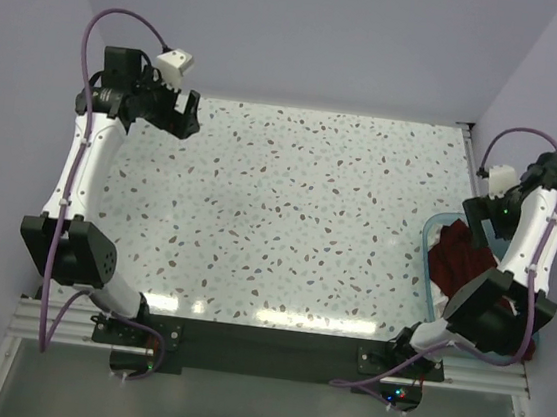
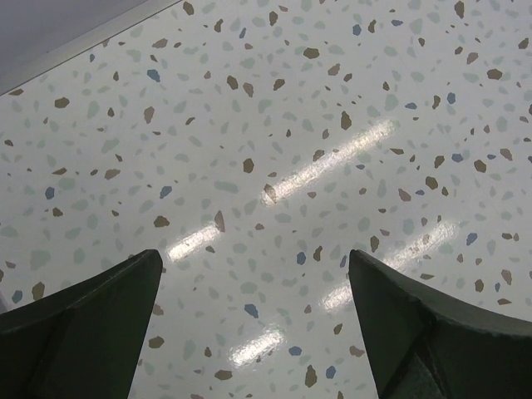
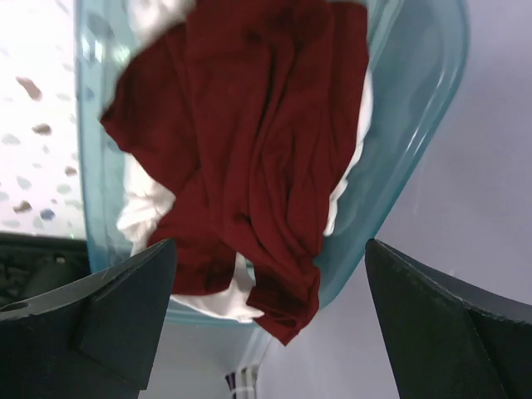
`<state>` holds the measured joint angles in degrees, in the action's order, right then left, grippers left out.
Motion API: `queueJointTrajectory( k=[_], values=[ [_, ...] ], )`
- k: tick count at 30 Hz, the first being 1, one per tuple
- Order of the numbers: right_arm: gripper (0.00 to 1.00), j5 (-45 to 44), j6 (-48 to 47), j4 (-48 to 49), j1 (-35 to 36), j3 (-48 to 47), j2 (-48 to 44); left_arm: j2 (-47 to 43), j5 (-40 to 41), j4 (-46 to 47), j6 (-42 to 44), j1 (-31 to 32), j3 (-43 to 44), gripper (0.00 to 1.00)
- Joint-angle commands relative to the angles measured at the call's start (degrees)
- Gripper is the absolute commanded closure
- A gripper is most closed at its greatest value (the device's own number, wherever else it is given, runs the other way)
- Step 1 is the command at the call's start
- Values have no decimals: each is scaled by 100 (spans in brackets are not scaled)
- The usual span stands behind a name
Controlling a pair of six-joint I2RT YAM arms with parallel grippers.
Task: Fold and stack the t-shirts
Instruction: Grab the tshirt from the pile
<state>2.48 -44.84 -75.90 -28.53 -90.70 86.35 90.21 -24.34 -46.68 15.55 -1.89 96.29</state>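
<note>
My right gripper is open above the middle folds of the maroon t-shirt, so next it should go down into the tub [image 1: 428,236] and close on those folds.
A crumpled maroon t-shirt [image 3: 258,150] lies on top of a white t-shirt [image 3: 145,212] inside a light blue plastic tub [image 3: 416,125]. One maroon corner hangs over the tub's rim. In the top view the maroon shirt [image 1: 459,259] shows in the tub [image 1: 428,236] at the table's right edge, partly hidden by the right arm. My right gripper [image 3: 270,332] is open and empty above the tub. My left gripper [image 2: 253,332] is open and empty over the bare table at the far left [image 1: 183,117].
The speckled terrazzo table [image 1: 298,211] spans the middle. Lilac walls close it in at the back and both sides. The tub sits at the right edge, next to the right arm's base [image 1: 493,314].
</note>
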Motion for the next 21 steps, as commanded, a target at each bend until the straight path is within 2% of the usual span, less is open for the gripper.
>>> queueJointTrajectory(
  k=[1, 7, 21],
  values=[
    [1, -344, -640, -743, -283, 340, 119, 145, -247, -96, -52, 75, 381, 0],
    [1, -459, -675, -268, -442, 1052, 339, 234, -150, -245, 97, 92, 470, 0],
    [2, -757, -376, 980, -443, 1853, 1068, 154, -9, -289, 238, 92, 347, 0]
  ],
)
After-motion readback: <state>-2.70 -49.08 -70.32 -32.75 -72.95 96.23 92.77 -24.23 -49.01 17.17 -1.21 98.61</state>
